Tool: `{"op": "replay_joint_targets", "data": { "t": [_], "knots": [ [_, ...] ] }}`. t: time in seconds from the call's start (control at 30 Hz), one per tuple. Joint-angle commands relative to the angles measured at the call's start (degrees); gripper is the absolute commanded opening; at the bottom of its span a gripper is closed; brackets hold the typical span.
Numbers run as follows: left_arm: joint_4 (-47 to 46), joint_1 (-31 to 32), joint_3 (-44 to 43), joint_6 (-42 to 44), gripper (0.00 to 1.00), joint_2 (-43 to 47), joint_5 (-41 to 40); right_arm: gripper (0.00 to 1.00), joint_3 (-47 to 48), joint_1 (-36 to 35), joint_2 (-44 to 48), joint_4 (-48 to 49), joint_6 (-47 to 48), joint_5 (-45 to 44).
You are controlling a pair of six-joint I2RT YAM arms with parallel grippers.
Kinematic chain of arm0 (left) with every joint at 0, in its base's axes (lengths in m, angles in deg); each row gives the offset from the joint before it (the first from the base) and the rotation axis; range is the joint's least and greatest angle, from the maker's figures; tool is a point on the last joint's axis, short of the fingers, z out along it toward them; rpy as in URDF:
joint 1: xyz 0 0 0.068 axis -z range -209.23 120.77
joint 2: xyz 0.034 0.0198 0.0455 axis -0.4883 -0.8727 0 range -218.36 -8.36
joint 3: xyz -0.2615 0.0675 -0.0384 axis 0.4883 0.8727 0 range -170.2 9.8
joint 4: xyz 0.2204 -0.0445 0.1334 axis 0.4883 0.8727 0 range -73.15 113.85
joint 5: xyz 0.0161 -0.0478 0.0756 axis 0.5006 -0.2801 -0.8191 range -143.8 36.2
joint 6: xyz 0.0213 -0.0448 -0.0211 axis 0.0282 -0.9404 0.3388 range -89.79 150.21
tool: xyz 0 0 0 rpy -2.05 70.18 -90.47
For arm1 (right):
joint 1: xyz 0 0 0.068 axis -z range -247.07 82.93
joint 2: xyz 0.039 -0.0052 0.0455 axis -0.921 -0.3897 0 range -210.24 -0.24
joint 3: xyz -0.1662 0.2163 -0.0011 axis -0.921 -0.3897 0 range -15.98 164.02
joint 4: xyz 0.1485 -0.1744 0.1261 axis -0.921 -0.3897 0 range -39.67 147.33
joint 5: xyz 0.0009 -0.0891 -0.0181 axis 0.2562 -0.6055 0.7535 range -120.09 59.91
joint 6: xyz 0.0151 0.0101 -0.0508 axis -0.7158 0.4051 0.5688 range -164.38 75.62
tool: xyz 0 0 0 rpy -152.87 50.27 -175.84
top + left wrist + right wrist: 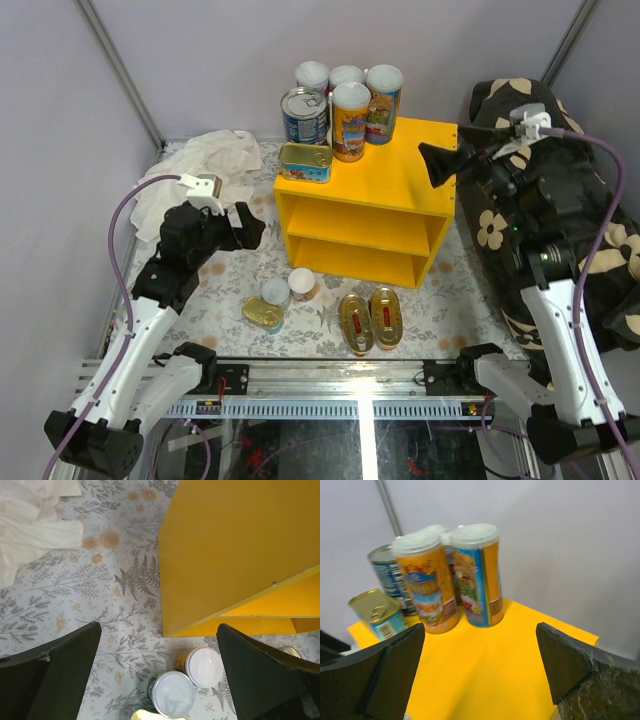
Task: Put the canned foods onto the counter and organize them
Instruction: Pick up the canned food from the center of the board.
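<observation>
I will next move my right gripper back off the counter and down around the lid of the small can on the floor by the shelves.
Several tall white-lidded cans [351, 120] stand at the back left of the yellow counter [400, 170] top, with a blue-labelled steel can [305, 115] and a rectangular gold tin [305, 160]. My right gripper [440, 165] hovers open over the counter's right side, empty; the orange can [427, 580] and the blue-and-yellow can [477, 570] stand ahead of its open jaws [480, 627]. On the floral floor in front lie two small white-lidded cans [276, 293], a gold tin [262, 315] and two oval gold tins [370, 320]. My left gripper [248, 225] hangs open above the floor, the small cans [173, 694] below it.
A crumpled white cloth [215, 155] lies at the back left of the floor. A dark floral bag [590, 250] fills the right side under the right arm. The counter's two open shelves [360, 235] face the metal rail [350, 385] at the near edge.
</observation>
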Motion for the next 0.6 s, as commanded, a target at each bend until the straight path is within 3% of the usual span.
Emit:
{"op": "replay_joint_targets", "data": {
  "t": [0.0, 0.1, 0.23, 0.43, 0.57],
  "knots": [
    [0.76, -0.29, 1.04, -3.85, 1.00, 0.57, 2.20, 1.00, -2.12, -1.15, 5.32, -2.08, -1.26, 5.10],
    [-0.19, -0.30, 1.66, -5.71, 1.00, 0.11, 4.40, 1.00, -2.37, -7.08, 5.42, -6.38, 0.83, 3.56],
    [-1.39, -0.30, 2.22, -6.70, 1.00, -0.56, 5.29, 1.00, -3.59, -22.68, 2.94, -12.00, 8.89, -9.92],
    [1.79, -0.28, 1.40, -6.03, 1.00, 0.50, 2.56, 1.00, -15.53, -43.83, 6.31, -5.21, 10.41, -21.55],
    [1.83, -0.30, 2.61, -5.90, 1.00, 1.69, 0.50, 1.00, -20.44, -58.94, 2.01, -3.52, 10.21, -32.23]
  ]
}}
